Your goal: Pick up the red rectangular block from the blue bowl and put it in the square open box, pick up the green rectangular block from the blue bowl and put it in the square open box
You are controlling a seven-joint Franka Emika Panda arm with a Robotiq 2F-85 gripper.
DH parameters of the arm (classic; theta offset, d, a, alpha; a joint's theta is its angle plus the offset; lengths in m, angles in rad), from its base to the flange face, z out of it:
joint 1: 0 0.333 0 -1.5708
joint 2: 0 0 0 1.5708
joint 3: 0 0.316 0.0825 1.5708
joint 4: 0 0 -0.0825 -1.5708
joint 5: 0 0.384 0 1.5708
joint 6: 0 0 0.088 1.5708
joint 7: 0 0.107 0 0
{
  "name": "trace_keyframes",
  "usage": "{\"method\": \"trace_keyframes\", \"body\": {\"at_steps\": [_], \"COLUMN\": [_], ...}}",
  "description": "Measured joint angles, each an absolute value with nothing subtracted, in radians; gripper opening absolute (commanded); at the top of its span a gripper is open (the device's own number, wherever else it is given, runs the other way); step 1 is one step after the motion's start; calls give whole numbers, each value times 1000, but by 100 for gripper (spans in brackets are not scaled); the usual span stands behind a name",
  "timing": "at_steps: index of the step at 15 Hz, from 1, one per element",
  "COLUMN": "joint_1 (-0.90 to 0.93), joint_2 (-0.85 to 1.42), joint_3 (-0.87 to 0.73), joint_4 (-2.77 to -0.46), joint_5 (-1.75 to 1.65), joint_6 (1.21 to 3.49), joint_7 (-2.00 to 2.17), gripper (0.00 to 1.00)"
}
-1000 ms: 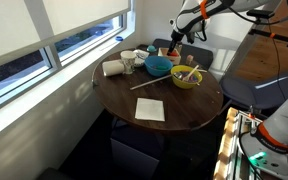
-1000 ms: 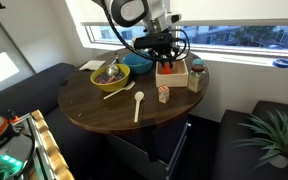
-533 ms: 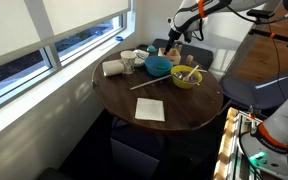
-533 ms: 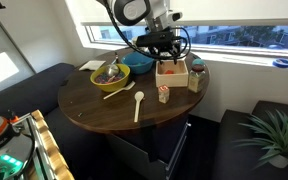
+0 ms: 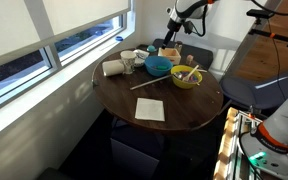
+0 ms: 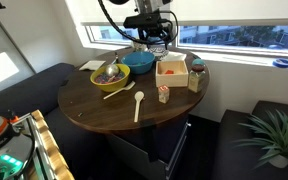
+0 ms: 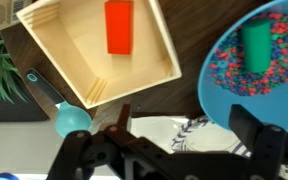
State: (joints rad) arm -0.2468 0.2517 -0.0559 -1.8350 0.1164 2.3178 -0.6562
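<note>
The red block is already in the box, so the robot's gripper should next move over the blue bowl, then go down to the green rectangular block (image 7: pixel 255 47).
The red rectangular block (image 7: pixel 118 25) lies flat inside the square open box (image 7: pixel 154 62), free of any grip; it also shows as a red spot in the box (image 6: pixel 171 70) in an exterior view. The green rectangular block (image 7: pixel 255 47) lies in the blue bowl (image 7: pixel 284 95) on coloured sprinkles. My gripper (image 7: pixel 189 125) is open and empty, raised above the table between box and bowl. In both exterior views it hangs well above the box (image 5: pixel 170 52) and the blue bowl (image 5: pixel 158 65), as the gripper (image 5: pixel 172 27) and gripper (image 6: pixel 155 36) show.
A yellow-green bowl (image 5: pixel 186 77) with a utensil sits beside the blue bowl (image 6: pixel 138 62). White cups (image 5: pixel 127 62) stand toward the window. A napkin (image 5: pixel 150 109), a white spoon (image 6: pixel 138 103), a teal spoon (image 7: pixel 69 118) and a brown jar (image 6: pixel 196 77) share the round table (image 5: pixel 199 112).
The jaws have opened and let the red block go into the box. The gripper has since risen clear of the box.
</note>
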Motion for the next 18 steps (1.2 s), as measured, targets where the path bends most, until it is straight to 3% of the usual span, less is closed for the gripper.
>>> {"method": "trace_keyframes", "body": {"at_steps": [7, 18], "joint_1": [-166, -135], "joint_2": [172, 230], "joint_3": [-20, -8], "joint_4": [-1860, -1910], "joint_5": [141, 110], "joint_6": [2213, 2198], "joint_7": [-605, -689], "gripper": [100, 99]}}
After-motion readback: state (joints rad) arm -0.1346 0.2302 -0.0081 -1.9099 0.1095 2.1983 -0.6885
